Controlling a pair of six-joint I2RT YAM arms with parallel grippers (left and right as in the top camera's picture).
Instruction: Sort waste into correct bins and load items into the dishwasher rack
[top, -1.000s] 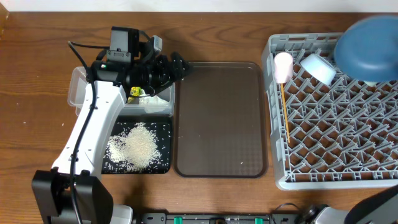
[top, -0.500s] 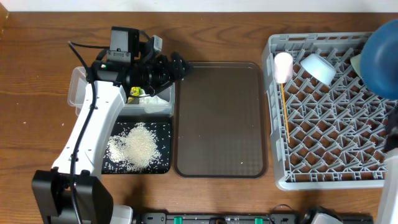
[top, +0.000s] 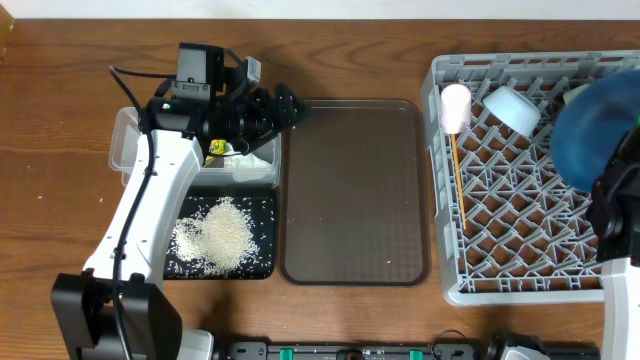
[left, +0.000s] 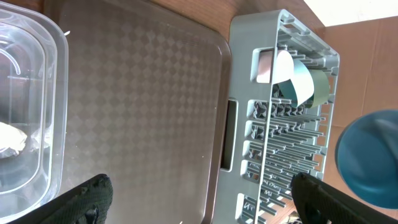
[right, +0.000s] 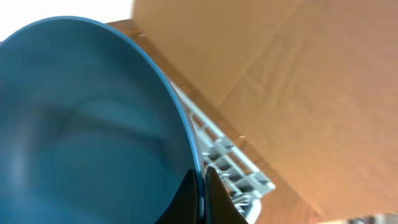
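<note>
The right gripper turns and moves down onto the rack's side away from the brown tray next and releases the plate's rim, since that side lies below it.
My right gripper is shut on the rim of the dark-blue plate. It holds the plate tilted above the right side of the grey dishwasher rack. The pink cup, the light-blue bowl and part of the mint-green bowl lie in the rack's far end. My left gripper is open and empty over the edge of the clear tub. The tub holds the white napkin and the yellow-green wrapper. Rice lies in the black tray.
The brown serving tray lies between the bins and the rack. A thin wooden stick lies in the rack's left side. A few rice grains are scattered on the wooden table at the far left.
The right arm has come into view and carried the dark-blue plate from the rack's far right corner toward the front. The left arm has not moved.
</note>
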